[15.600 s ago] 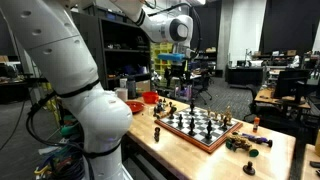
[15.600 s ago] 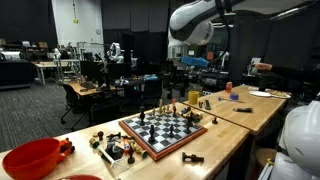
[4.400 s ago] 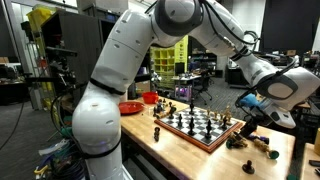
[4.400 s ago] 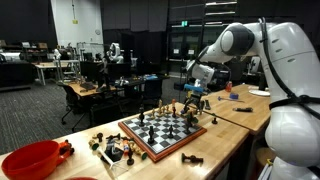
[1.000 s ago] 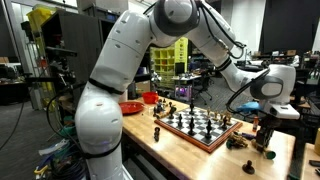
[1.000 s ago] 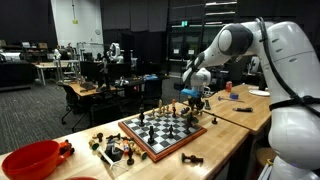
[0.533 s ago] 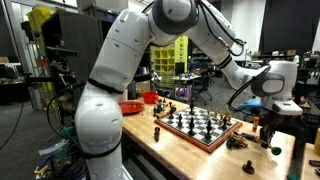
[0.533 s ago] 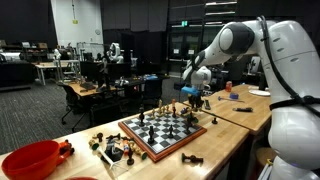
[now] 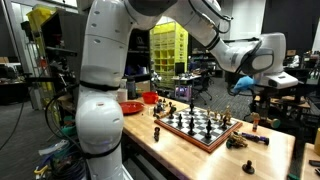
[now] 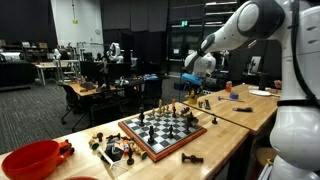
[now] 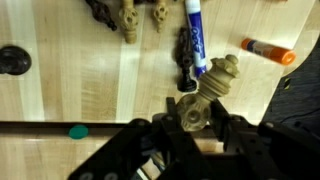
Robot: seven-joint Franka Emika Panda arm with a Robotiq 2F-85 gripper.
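Observation:
My gripper is going to swing over to the chessboard next and go down toward the squares among the standing pieces to release, because the tan piece hangs beside the board.
In the wrist view my gripper is shut on a tan chess piece, which hangs above the wooden table. The piece's round base sits between the two black fingers and its top sticks out ahead of them. Under it on the table lie a dark chess piece, a blue and white marker and an orange-capped tube. In both exterior views the gripper hangs above the table beside the chessboard.
More tan pieces lie further up the table. A dark round piece sits at the left. Loose pieces lie at both ends of the board. A red bowl stands past the board's far end.
The jaws have closed on the tan chess piece. The arm has lifted it up off the table beside the board.

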